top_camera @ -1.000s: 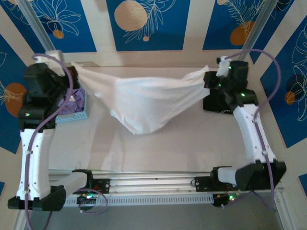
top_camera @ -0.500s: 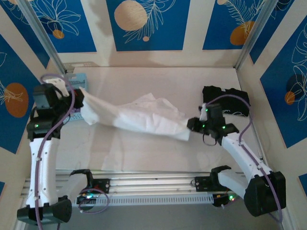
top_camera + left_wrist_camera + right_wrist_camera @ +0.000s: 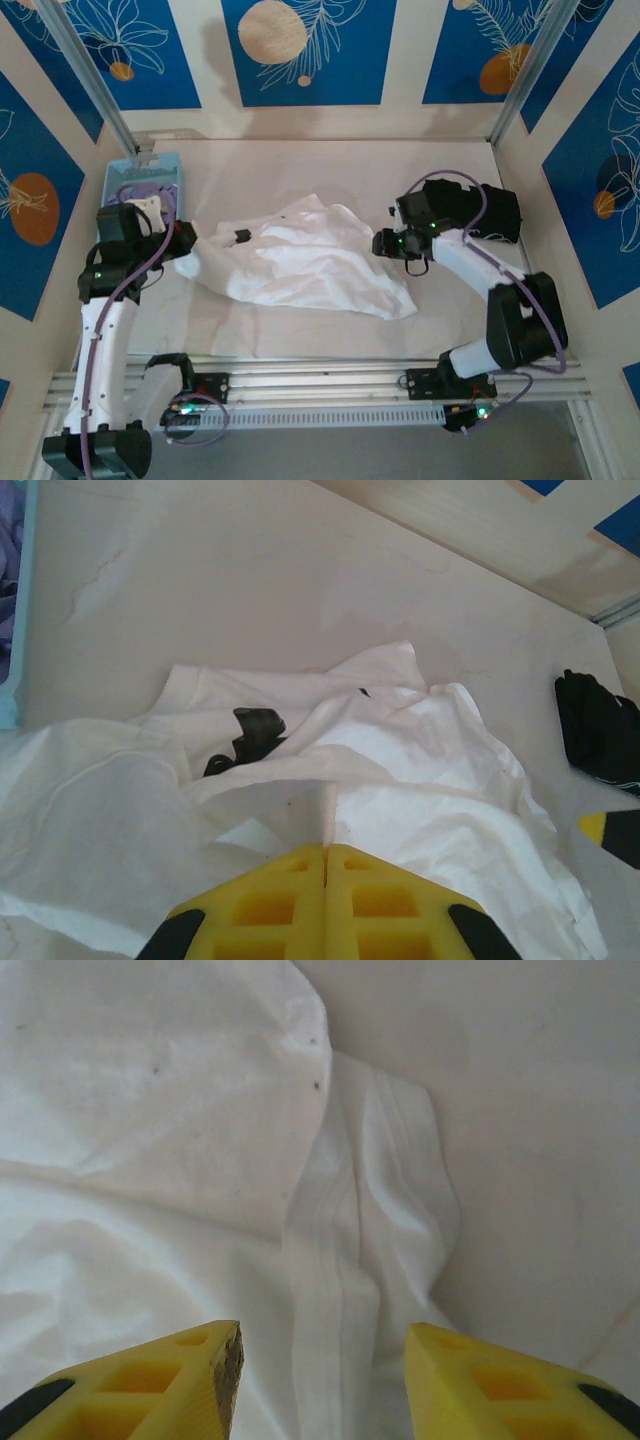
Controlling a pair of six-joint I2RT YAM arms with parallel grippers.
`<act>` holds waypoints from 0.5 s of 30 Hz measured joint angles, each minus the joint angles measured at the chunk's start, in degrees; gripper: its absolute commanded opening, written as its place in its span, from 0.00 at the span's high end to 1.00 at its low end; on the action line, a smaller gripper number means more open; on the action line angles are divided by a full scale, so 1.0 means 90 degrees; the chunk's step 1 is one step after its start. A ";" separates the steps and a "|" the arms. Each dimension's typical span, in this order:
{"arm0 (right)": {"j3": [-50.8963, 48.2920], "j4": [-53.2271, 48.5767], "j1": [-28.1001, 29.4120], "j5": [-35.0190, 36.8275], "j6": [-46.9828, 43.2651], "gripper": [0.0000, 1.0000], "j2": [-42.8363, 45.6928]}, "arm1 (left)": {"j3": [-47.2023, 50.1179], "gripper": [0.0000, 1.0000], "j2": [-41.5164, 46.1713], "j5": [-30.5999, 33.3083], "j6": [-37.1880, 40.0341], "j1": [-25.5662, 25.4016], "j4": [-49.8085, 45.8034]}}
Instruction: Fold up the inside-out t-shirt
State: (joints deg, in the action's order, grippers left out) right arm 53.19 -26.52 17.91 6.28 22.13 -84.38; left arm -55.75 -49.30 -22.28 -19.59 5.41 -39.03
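My right gripper, open above the cloth, should lower toward the dark print [image 3: 250, 736], onto the cloth's overlapping edge by the dark specks.
The inside-out t-shirt [image 3: 305, 262] lies crumpled on the table's middle, white, with a small dark print [image 3: 250, 736] showing near its left side. My left gripper [image 3: 186, 244] sits at the shirt's left end. Its yellow fingers [image 3: 300, 900] are shut on a pinched fold of the white cloth. My right gripper [image 3: 382, 245] hovers at the shirt's right edge. Its jaws [image 3: 322, 1355] stand open above a stitched hem [image 3: 335, 1260], with nothing gripped between them.
A light blue basket [image 3: 120, 178] holding a lavender garment [image 3: 8, 540] stands at the back left, behind the left arm. A black garment [image 3: 502, 212] lies at the right, partly hidden by the right arm. Walls close in the table's back and sides.
The shirt hung stretched in the air between both grippers; it has come down onto the table. The right gripper has opened and let go of its end. The left arm has dropped forward, still gripping.
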 measured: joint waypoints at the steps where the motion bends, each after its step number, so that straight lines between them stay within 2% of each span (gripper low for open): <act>1: 0.0148 -0.0019 0.0015 0.0019 -0.0087 0.55 -0.0238 | 0.0005 1.00 -0.0005 -0.0017 0.0000 0.0000 0.0024; 12: 0.1557 -0.0447 0.0532 0.0714 -0.0398 0.59 -0.2142 | 0.0046 1.00 -0.0119 -0.0151 0.0000 0.0000 0.0248; 15: 0.1681 -0.0549 0.0563 0.0969 -0.0432 0.74 -0.2436 | 0.0049 1.00 -0.0119 -0.0168 0.0002 0.0000 0.0279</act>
State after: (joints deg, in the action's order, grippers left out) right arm 68.31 -31.46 22.98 15.00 18.24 -106.30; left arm -55.31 -50.37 -23.79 -19.57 5.41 -36.51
